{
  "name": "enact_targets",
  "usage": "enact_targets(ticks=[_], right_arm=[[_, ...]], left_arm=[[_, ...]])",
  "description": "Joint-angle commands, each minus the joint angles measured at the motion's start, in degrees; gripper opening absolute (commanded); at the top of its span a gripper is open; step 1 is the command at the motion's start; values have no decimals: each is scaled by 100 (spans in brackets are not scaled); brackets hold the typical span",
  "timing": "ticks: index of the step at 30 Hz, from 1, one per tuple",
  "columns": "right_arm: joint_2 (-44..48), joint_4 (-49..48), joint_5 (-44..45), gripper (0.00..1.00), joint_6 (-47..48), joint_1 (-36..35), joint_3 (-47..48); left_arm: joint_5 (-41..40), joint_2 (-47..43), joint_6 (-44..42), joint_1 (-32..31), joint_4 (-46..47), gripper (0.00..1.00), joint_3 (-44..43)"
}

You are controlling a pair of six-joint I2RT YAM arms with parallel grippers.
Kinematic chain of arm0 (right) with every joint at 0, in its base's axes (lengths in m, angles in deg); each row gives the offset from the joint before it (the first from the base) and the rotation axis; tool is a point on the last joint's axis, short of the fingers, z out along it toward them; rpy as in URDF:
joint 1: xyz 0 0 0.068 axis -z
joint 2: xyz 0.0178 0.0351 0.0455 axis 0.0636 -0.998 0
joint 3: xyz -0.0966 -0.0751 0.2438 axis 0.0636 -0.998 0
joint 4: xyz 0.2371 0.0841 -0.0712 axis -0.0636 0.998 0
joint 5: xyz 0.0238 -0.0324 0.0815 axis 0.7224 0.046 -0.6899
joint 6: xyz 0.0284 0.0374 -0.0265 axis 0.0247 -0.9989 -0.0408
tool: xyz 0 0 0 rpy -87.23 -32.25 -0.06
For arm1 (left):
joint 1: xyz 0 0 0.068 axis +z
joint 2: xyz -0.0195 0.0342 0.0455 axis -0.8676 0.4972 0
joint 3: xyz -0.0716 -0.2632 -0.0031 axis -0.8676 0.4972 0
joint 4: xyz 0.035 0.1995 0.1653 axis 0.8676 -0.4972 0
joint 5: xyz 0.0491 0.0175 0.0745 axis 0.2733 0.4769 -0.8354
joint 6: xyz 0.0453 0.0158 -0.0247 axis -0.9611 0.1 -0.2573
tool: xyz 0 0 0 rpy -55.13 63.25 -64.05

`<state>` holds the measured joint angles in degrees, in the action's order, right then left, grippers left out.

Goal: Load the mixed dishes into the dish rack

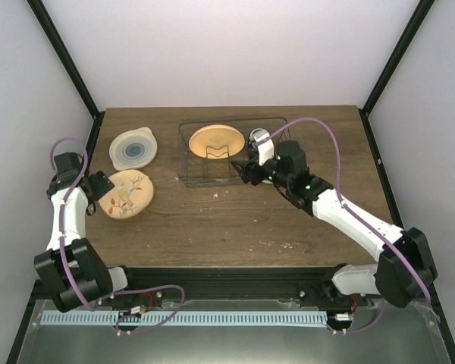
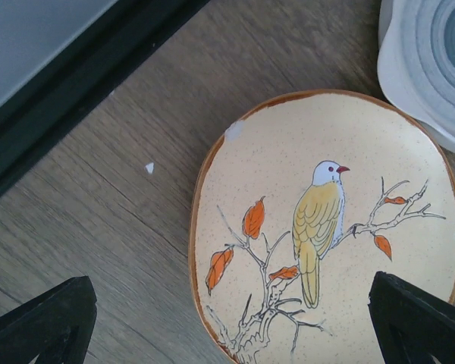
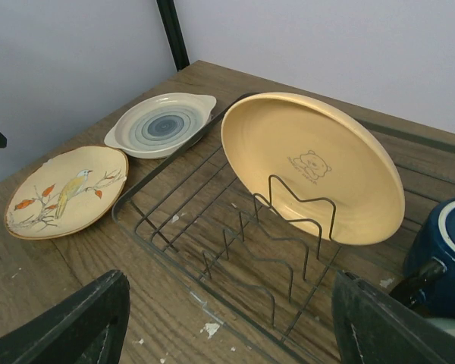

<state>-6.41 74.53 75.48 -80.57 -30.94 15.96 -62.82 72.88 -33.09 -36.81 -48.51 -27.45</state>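
My left gripper needs to go down and tilt onto the rim of the bird plate by the orange leaves. That rim is below it, and the bare wood there leaves room for my fingers.
The dish rack (image 1: 205, 180) of thin dark wire stands at the table's back middle. A yellow plate with a bear print (image 1: 214, 141) leans on its dividers (image 3: 311, 163), and a dark blue mug (image 1: 258, 139) sits at its right end (image 3: 447, 258). The bird plate (image 1: 127, 195) and the cream plate with blue-grey rings (image 1: 133, 149) lie flat on the table left of the rack. My left gripper (image 2: 235, 326) hovers open over the bird plate's (image 2: 326, 227) near-left rim, holding nothing. My right gripper (image 3: 227, 326) is open and empty at the rack's front rim (image 3: 118, 206).
Black frame posts rise at the table's back corners, and a black rail (image 2: 76, 98) runs along the left edge close to the bird plate. Bare wood lies in front of the rack, with small white flecks (image 3: 210, 329).
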Motion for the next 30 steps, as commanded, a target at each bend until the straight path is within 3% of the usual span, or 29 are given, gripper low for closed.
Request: enact_targets(ticks=[1, 6, 20, 30], right_arm=[[394, 263, -53, 74, -338, -53, -94], [597, 206, -141, 74, -312, -54, -390], [608, 241, -159, 77, -217, -53, -478], [697, 450, -143, 78, -352, -58, -307]], left_arm=[[936, 22, 269, 468, 192, 100, 166], [1841, 212, 404, 1035, 552, 98, 440], [1277, 1084, 348, 1226, 775, 98, 555], [2286, 1853, 425, 1262, 1169, 96, 751]])
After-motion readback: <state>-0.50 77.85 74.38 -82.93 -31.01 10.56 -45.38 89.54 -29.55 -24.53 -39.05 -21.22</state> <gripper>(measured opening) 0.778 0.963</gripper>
